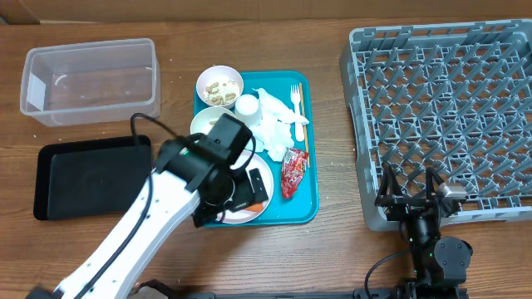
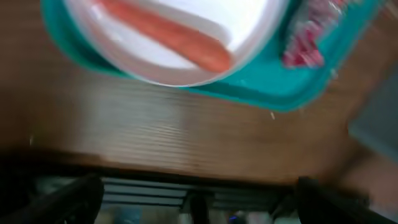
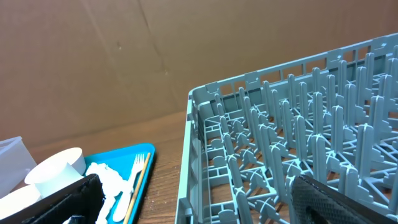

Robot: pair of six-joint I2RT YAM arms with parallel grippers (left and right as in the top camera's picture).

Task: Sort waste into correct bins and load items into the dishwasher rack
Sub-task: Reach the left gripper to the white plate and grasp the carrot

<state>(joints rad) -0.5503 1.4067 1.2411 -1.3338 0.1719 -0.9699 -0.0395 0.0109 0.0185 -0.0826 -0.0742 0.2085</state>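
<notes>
My left gripper will next turn and go down onto the orange carrot (image 2: 165, 34) on the plate, with its open fingers on both sides of it. The carrot lies at a slant across the wrist view.
The orange carrot (image 2: 165, 34) lies on the round white plate (image 2: 186, 71) at the front of the teal tray (image 1: 309, 149). My left gripper (image 1: 243, 195) hovers over the plate, open and empty, its fingers (image 2: 193, 202) spread wide. The red wrapper (image 1: 293, 172) lies beside the plate. White napkins (image 1: 270, 126), the fork (image 1: 297, 104), the wooden stick (image 1: 305, 124), the cup (image 1: 247, 105) and a bowl with beige scraps (image 1: 219, 85) share the tray. A second bowl (image 1: 202, 123) is mostly under my arm. My right gripper (image 1: 413, 195) is open at the grey rack's (image 1: 449, 108) front edge.
The clear tub (image 1: 90, 79) stands at the back left, with the black tray (image 1: 83, 174) in front of it. The right wrist view shows the rack wall (image 3: 205, 155) close ahead and the tray's corner (image 3: 146, 152) to the left.
</notes>
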